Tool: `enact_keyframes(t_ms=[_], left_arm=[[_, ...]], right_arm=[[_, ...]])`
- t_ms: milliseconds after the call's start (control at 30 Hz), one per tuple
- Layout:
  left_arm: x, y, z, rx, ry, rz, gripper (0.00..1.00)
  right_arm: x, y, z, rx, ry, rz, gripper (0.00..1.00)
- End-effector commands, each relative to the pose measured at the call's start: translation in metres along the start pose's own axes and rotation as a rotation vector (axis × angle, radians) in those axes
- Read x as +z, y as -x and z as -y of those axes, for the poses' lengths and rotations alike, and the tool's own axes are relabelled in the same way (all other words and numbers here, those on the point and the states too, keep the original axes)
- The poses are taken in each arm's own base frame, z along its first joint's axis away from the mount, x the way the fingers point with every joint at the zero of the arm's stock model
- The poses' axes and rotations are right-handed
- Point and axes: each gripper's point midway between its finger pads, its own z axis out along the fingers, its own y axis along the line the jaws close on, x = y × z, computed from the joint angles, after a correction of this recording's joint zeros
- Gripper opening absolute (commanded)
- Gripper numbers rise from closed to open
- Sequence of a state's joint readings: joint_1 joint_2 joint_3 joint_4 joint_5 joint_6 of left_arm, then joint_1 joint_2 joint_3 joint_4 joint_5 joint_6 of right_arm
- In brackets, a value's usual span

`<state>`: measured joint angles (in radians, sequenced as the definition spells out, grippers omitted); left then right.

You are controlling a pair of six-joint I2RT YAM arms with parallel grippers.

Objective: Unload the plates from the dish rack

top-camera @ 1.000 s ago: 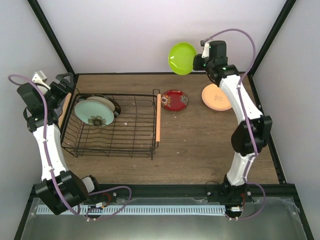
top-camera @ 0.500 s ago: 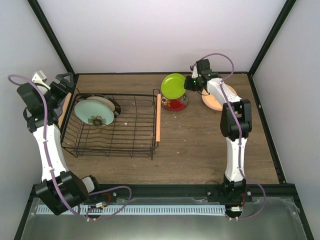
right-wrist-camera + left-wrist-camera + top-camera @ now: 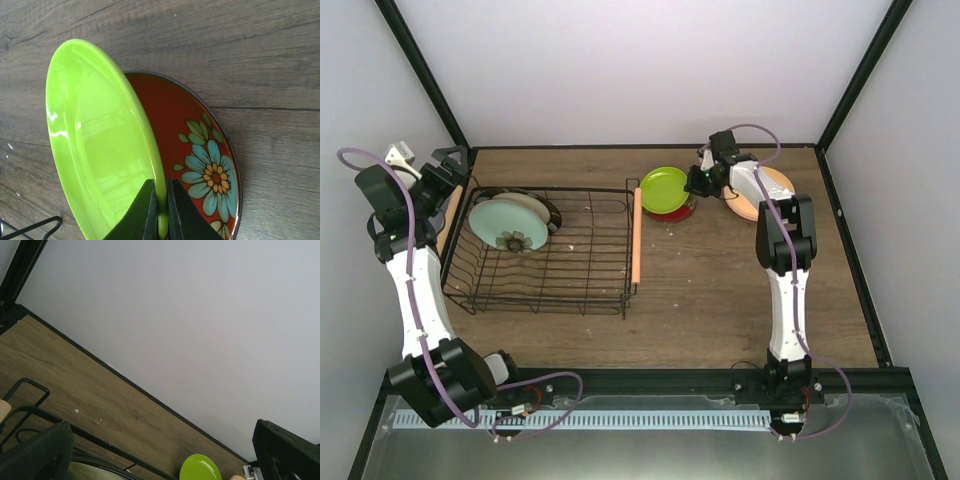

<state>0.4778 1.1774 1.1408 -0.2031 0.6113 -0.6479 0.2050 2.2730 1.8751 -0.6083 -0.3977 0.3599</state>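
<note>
I need to lower my right gripper toward the dark red patterned plate (image 3: 676, 210) (image 3: 200, 160) next and let go of the lime green plate's rim, because the lime green plate already hangs tilted just over it.
My right gripper (image 3: 697, 182) (image 3: 161, 215) is shut on the rim of the lime green plate (image 3: 665, 188) (image 3: 100, 140), holding it tilted just over the dark red patterned plate (image 3: 676, 210) (image 3: 200, 160) on the table. The dish rack (image 3: 545, 250), a black wire basket, holds the pale mint plate (image 3: 507, 225) upright with a dark-rimmed plate (image 3: 550, 212) behind it. A yellow-orange plate (image 3: 760, 195) lies at the back right. My left gripper (image 3: 448, 168) hovers at the rack's left end; its dark fingers (image 3: 35, 455) sit far apart at the frame edges with nothing between them.
The rack's wooden rod handle (image 3: 636, 235) lies between the rack and the red plate. Black frame posts stand at the back corners. The lime plate also shows far off in the left wrist view (image 3: 200, 468).
My right arm has swung down and left with the lime green plate, bringing it from high at the back to just above the red plate. The left arm has not moved.
</note>
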Motion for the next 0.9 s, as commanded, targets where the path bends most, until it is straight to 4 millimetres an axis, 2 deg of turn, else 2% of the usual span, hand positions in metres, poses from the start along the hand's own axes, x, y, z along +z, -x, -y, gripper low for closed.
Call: enact_keyframes(t_ms=[0, 133, 333, 400, 567, 700, 800, 867], left_arm=[[0.0, 0.007, 0.011, 0.036, -0.035, 0.016, 1.0], [-0.001, 0.007, 0.012, 0.04, -0.037, 0.015, 1.0], [-0.002, 0.005, 0.013, 0.039, -0.039, 0.009, 1.0], [-0.003, 0.005, 0.013, 0.039, -0.041, 0.009, 1.0], [-0.005, 0.004, 0.015, 0.039, -0.044, 0.009, 1.0], [-0.008, 0.003, 0.017, 0.045, -0.044, 0.011, 1.0], [-0.01, 0.002, 0.018, 0.048, -0.043, 0.011, 1.0], [-0.011, 0.0, 0.018, 0.046, -0.045, 0.008, 1.0]], right_arm=[[0.01, -0.012, 0.01, 0.03, -0.014, -0.06, 0.03], [0.016, -0.022, 0.021, 0.044, -0.056, -0.093, 0.08], [0.015, -0.03, 0.032, 0.063, -0.108, -0.115, 0.08], [0.015, -0.033, 0.034, 0.068, -0.118, -0.124, 0.14], [0.009, -0.033, 0.032, 0.066, -0.124, -0.118, 0.4], [-0.01, -0.021, 0.022, 0.062, -0.119, -0.069, 0.55], [-0.038, -0.001, 0.008, 0.043, -0.124, 0.013, 0.63], [-0.06, 0.015, -0.003, 0.024, -0.125, 0.072, 0.64]])
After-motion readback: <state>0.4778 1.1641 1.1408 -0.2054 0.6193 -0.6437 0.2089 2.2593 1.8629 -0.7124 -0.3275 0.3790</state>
